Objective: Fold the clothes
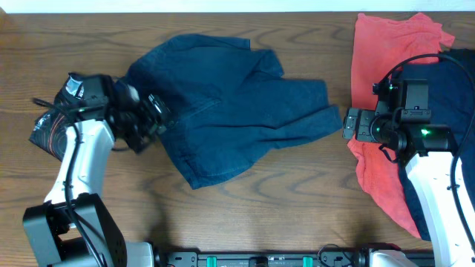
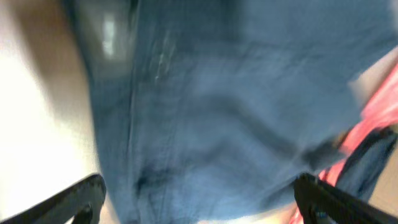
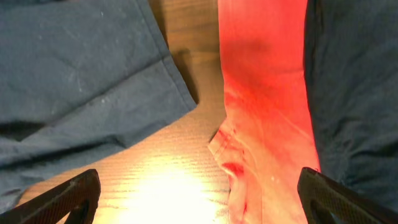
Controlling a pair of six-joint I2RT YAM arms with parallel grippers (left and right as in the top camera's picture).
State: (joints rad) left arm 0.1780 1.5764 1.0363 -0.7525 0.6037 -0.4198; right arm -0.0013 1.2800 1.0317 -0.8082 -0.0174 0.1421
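I need to lower my left gripper onto the denim's near corner [image 1: 194, 182] [image 2: 138, 210] next, back and to the right in the overhead view, because that corner is below my left gripper, toward my base.
A dark blue denim garment [image 1: 230, 111] lies spread and crumpled across the middle of the wooden table [image 1: 282, 193]. My left gripper [image 1: 156, 115] is open at its left edge; in the left wrist view the blue cloth [image 2: 236, 106] fills the space between the spread jaws [image 2: 199, 202]. My right gripper [image 1: 347, 124] is open above bare table between the denim's right hem [image 3: 93, 74] and a red garment [image 1: 386, 59]. The right wrist view shows the red cloth [image 3: 267, 99] under the right jaw [image 3: 199, 196].
A navy garment [image 1: 453, 96] lies over the red one at the far right, also seen in the right wrist view [image 3: 354, 93]. A dark garment with a red print [image 1: 48, 130] sits at the left edge. The table's front edge carries a black rail [image 1: 260, 259].
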